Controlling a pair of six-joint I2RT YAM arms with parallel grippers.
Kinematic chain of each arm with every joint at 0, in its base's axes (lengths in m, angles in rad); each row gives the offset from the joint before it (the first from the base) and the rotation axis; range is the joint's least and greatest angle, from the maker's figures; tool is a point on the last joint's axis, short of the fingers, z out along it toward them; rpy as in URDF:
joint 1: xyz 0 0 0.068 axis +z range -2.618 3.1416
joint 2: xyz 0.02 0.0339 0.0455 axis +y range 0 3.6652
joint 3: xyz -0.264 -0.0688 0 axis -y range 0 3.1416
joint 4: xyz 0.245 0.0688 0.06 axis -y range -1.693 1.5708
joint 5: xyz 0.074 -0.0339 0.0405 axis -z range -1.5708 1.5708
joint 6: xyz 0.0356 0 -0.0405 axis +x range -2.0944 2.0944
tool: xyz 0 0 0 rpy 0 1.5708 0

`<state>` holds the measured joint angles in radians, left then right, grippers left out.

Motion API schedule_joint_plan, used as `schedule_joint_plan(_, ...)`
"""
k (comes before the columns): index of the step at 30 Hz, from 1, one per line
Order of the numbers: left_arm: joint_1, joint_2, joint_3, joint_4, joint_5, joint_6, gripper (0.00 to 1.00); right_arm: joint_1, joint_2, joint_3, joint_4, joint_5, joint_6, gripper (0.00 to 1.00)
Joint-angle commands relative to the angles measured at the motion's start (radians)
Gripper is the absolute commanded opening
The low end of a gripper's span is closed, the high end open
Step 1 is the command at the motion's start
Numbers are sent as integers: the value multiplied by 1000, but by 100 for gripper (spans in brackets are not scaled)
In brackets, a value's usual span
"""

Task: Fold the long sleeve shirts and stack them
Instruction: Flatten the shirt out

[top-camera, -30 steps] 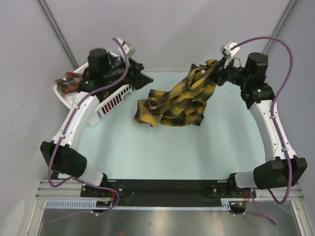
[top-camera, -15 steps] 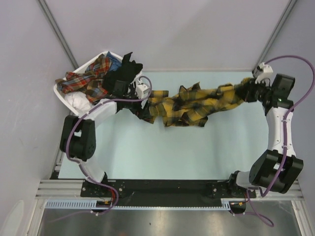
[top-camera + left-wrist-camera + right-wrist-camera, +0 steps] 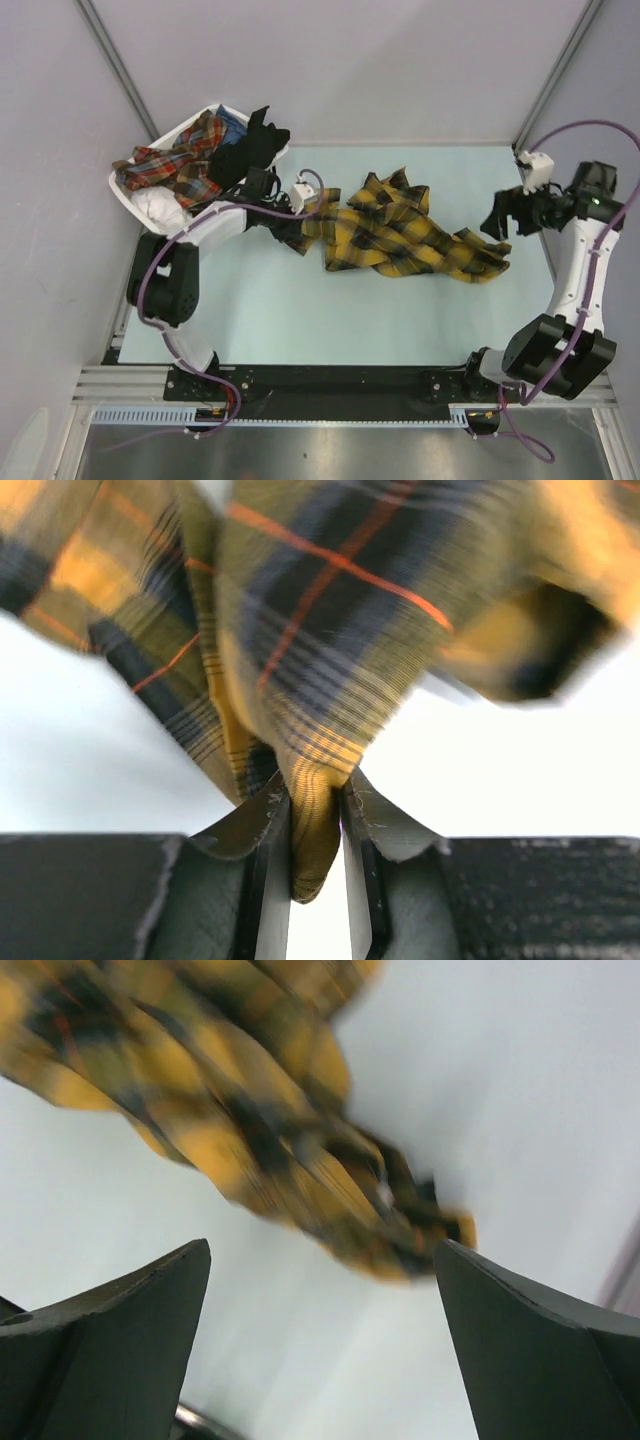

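Next, my right gripper swings to the left in the top view, slightly outward and down onto the shirt's far bunched fold (image 3: 400,191) (image 3: 318,994), since it juts out.
A mustard-yellow and black plaid long sleeve shirt (image 3: 410,240) lies crumpled across the middle of the pale table. My left gripper (image 3: 292,228) is at its left end. In the left wrist view that gripper (image 3: 315,790) is shut on a fold of the plaid cloth (image 3: 330,630), pinched between both fingers. My right gripper (image 3: 497,222) hangs just beyond the shirt's right end with its jaws wide apart. In the right wrist view the gripper (image 3: 322,1250) holds nothing, and the blurred shirt (image 3: 250,1130) lies ahead of it.
A white slatted basket (image 3: 122,193) stands at the back left corner. It holds a red plaid shirt (image 3: 165,165), a black garment (image 3: 255,140) and white cloth (image 3: 160,210). Grey walls close in the table at the back and sides.
My right gripper opened and let go of the shirt, whose right end dropped to the table. My left gripper closed on the shirt's left edge.
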<state>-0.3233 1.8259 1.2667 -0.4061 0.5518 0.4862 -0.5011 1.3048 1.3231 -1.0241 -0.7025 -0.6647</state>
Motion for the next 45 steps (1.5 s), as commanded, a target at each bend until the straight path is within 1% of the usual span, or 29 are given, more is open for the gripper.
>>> schedule_joint_plan(1,-54,-191,-123,-2,-41,195,27,247,53,137,-28,-49,-27,99)
schedule_joint_plan(2,-59,-215,-145,6,-47,222,27,307,68,148,-8,-39,-9,98)
schedule_joint_plan(3,-65,-237,-167,16,-56,238,28,422,106,145,54,-5,31,98)
schedule_joint_plan(5,-86,-296,-233,44,-87,299,29,498,161,152,113,18,46,96)
schedule_joint_plan(7,-109,-335,-282,61,-113,336,30,606,279,217,148,34,36,95)
schedule_joint_plan(9,-118,-355,-306,79,-138,367,31,653,368,298,130,55,27,95)
schedule_joint_plan(10,-125,-364,-328,99,-144,374,32,683,467,376,121,61,19,96)
schedule_joint_plan(12,-131,-372,-340,115,-162,384,34,691,562,470,89,61,17,96)
schedule_joint_plan(13,-131,-373,-345,121,-168,385,34,693,641,563,72,61,16,96)
schedule_joint_plan(14,-131,-373,-346,121,-173,390,36,694,689,611,55,60,10,96)
schedule_joint_plan(18,-131,-393,-372,144,-191,402,41,704,846,793,-68,54,-18,95)
schedule_joint_plan(19,-131,-395,-378,142,-194,400,41,707,875,821,-94,48,-29,92)
schedule_joint_plan(20,-129,-395,-377,144,-202,384,44,717,917,879,-164,41,-48,83)
schedule_joint_plan(22,-108,-390,-366,125,-204,361,47,727,956,925,-259,20,-81,75)
schedule_joint_plan(23,-96,-392,-360,121,-201,333,50,728,971,950,-356,11,-96,67)
schedule_joint_plan(25,-48,-387,-325,95,-166,287,54,725,962,938,-433,-18,-154,61)
schedule_joint_plan(27,-19,-381,-270,55,-133,256,63,717,917,876,-491,-40,-193,51)
schedule_joint_plan(28,4,-373,-250,47,-113,221,65,716,892,848,-492,-43,-196,44)
schedule_joint_plan(29,13,-369,-228,40,-99,204,67,717,869,820,-492,-45,-205,24)
schedule_joint_plan(31,33,-343,-158,26,-81,154,69,723,797,746,-490,-45,-225,1)
schedule_joint_plan(33,39,-314,-83,24,-50,124,71,725,740,697,-492,-58,-223,0)
schedule_joint_plan(35,40,-253,-29,18,-5,80,73,742,636,578,-475,-60,-236,0)
schedule_joint_plan(36,38,-232,27,13,11,62,73,753,596,527,-455,-48,-234,0)
schedule_joint_plan(37,35,-203,55,10,28,30,74,774,502,399,-421,-32,-213,0)
schedule_joint_plan(38,32,-159,84,0,49,22,75,789,454,342,-333,12,-199,0)
schedule_joint_plan(39,26,-136,139,-23,103,15,76,805,406,273,-285,35,-187,0)
schedule_joint_plan(40,9,-119,161,-33,127,14,77,817,355,219,-236,58,-167,0)
schedule_joint_plan(41,-2,-91,177,-39,152,14,78,840,279,127,-162,75,-142,0)
schedule_joint_plan(45,-71,-38,197,-66,288,55,79,872,139,-28,-53,146,-84,0)
